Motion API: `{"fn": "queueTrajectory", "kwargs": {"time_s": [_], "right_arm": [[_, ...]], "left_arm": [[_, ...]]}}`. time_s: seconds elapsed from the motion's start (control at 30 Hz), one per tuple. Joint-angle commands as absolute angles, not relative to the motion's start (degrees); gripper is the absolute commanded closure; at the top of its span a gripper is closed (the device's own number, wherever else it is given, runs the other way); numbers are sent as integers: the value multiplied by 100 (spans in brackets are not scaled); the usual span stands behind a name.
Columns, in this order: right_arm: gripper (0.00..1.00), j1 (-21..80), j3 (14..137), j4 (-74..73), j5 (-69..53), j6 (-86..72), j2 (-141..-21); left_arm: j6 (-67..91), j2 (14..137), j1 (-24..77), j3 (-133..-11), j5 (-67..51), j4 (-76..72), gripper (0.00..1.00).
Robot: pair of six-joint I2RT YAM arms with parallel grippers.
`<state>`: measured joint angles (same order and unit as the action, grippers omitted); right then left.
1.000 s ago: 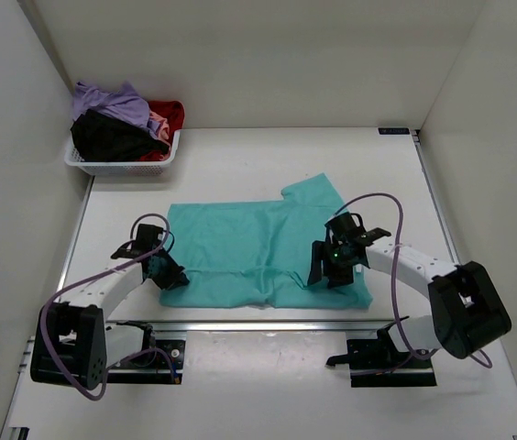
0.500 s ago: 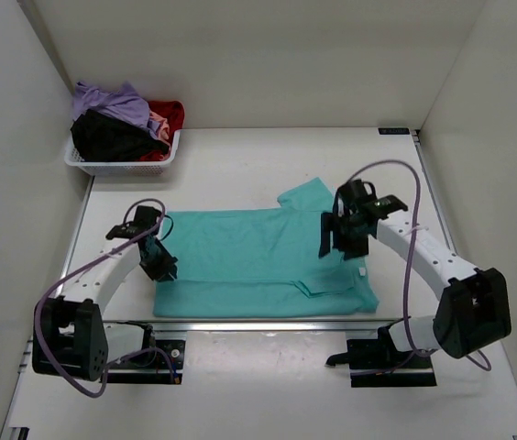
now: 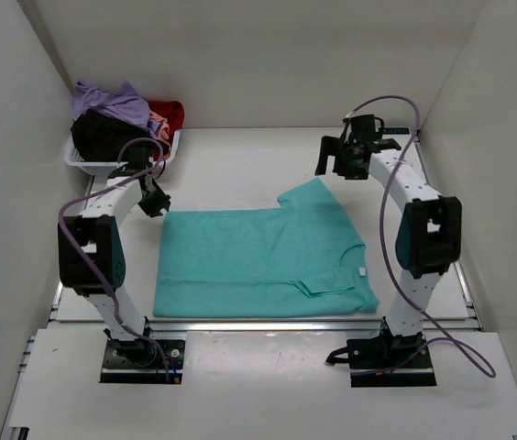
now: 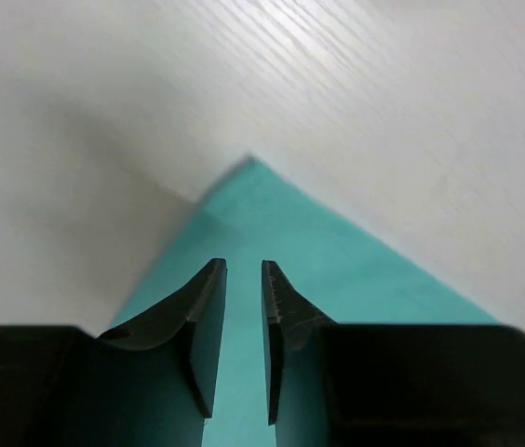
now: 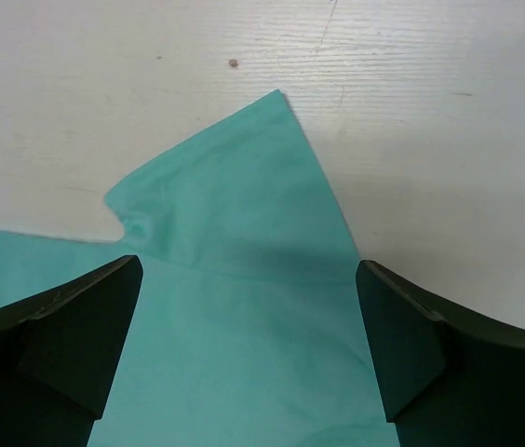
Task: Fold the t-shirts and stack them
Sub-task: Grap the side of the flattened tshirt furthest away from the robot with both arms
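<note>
My right gripper lowers its wide-open fingers onto the sleeve's pointed tip (image 3: 317,184) (image 5: 276,110) below next, since that tip sticks out alone on bare table.
The teal t-shirt (image 3: 258,261) lies flat on the table, only its near side folded in, with one sleeve pointing to the far right. My left gripper (image 3: 155,203) hovers over its far left corner; in the left wrist view (image 4: 244,265) the jaws stand a narrow gap apart, empty, above the teal corner (image 4: 337,270). My right gripper (image 3: 330,165) is beyond the sleeve; in the right wrist view (image 5: 249,265) it is wide open and empty above the sleeve (image 5: 244,214). The purple (image 3: 112,99), black (image 3: 107,137), red (image 3: 171,115) and pink (image 3: 156,121) shirts lie piled in the basket.
The white slotted basket (image 3: 121,168) stands at the far left corner, just behind my left gripper. White walls close in the table on the left, back and right. Bare table shows on the far side between the grippers.
Both grippers moved from the near side to the far side, empty. The shirt now lies flat and smooth. Both grippers have let go of it.
</note>
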<state>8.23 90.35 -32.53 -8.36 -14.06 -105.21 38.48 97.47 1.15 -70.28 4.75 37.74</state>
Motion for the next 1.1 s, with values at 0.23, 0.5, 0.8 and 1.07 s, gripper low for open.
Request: {"fn": "queueTrajectory", "kwargs": {"time_s": [0.23,0.5,0.8,1.07], "right_arm": [[7,782,11012,-3656,-738,-1046,-12559],[11,782,10776,-3806,-624,-1090,-12876],[23,1063,10731,-3947,-738,-1028,-13157],[68,1064,11118,-4131,-791,-1037,-13517]], "left_arm": [[3620,10994,0,-7857,817,3595,60],[3972,11162,44,-7559,633,3348,59],[4043,11540,123,-7708,396,3463,66],[3991,11531,88,-7611,167,3314,98]]}}
